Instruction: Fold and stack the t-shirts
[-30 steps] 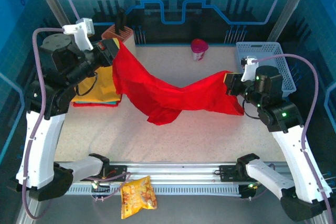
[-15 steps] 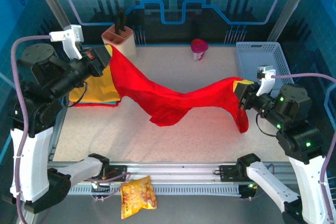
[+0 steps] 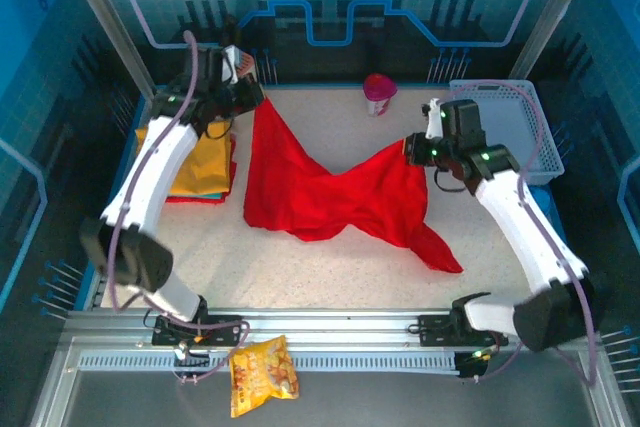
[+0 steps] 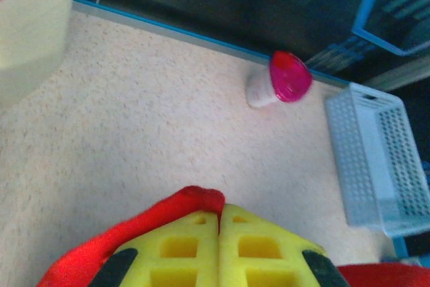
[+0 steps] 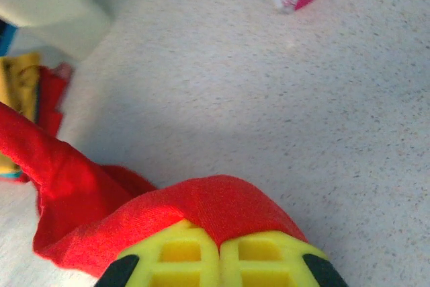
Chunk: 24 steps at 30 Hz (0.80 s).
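Observation:
The t-shirt's corner in my right gripper goes slightly outward and down next, to be released above the bare table near the pink cup (image 5: 289,166), because the t-shirt still hangs from both grippers and has to be laid out on the table.
The red t-shirt (image 3: 320,192) hangs stretched between my two grippers, and its middle and lower edge rest on the table. At the far left my left gripper (image 3: 250,97) is shut on one corner, with red cloth pinched at its yellow fingertips (image 4: 220,208). My right gripper (image 3: 412,147) is shut on the opposite corner, and red fabric (image 5: 222,199) is draped over its tips (image 5: 219,241). A loose tail of the shirt trails toward the front right (image 3: 440,252). The mustard yellow t-shirt (image 3: 198,159) lies folded flat at the left edge of the table.
A pink cup (image 3: 379,93) stands at the back centre. The white lattice basket (image 3: 505,127) sits at the back right, just behind my right arm. A beige holder (image 4: 30,25) stands at the back left. A snack bag (image 3: 262,374) lies on the front rail.
Both arms have reached out toward the far side of the table and come closer together. The red shirt has gone with them and has dropped from hanging in the air to partly lying on the table.

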{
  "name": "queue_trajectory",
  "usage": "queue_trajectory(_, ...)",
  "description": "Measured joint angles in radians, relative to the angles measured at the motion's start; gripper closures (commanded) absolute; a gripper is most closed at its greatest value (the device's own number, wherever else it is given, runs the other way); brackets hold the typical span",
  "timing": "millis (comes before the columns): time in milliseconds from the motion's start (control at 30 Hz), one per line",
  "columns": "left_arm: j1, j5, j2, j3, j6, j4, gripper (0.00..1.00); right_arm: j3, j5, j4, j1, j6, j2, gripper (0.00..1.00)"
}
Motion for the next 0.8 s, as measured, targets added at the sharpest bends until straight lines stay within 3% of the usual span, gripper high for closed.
queue_trajectory(100, 0.018, 0.008, 0.216, 0.222, -0.001, 0.017, 1.0, 0.085, 0.01, 0.021, -0.047, 0.023, 0.164, 1.0)
queue_trajectory(200, 0.025, 0.028, 0.453, 0.551, -0.004, 0.023, 1.0, 0.174, 0.023, 0.042, -0.089, 0.051, 0.292, 1.0)
queue_trajectory(233, 0.026, 0.037, 0.531, 0.665, -0.004, 0.028, 0.87, 0.188, 0.026, 0.055, -0.103, 0.063, 0.319, 0.97)
queue_trajectory(333, 0.026, 0.054, 0.671, 0.869, -0.01, 0.028, 0.56, 0.207, 0.028, 0.068, -0.137, 0.083, 0.367, 0.66)
queue_trajectory(367, 0.026, 0.059, 0.695, 0.892, -0.005, 0.028, 0.45, 0.217, 0.027, 0.067, -0.148, 0.088, 0.383, 0.47)
queue_trajectory(400, 0.026, 0.064, 0.7, 0.892, -0.005, 0.021, 0.4, 0.224, 0.026, 0.067, -0.156, 0.091, 0.394, 0.28)
queue_trajectory(467, 0.026, 0.072, 0.692, 0.852, -0.005, 0.014, 0.36, 0.231, 0.026, 0.066, -0.167, 0.092, 0.402, 0.02)
queue_trajectory(600, 0.024, 0.079, 0.485, 0.404, -0.011, 0.087, 0.36, 0.182, 0.024, 0.067, -0.166, 0.076, 0.352, 0.0)
queue_trajectory(800, 0.01, 0.11, 0.136, -0.233, -0.082, 0.152, 0.5, -0.037, 0.026, 0.011, -0.131, 0.071, 0.115, 0.03)
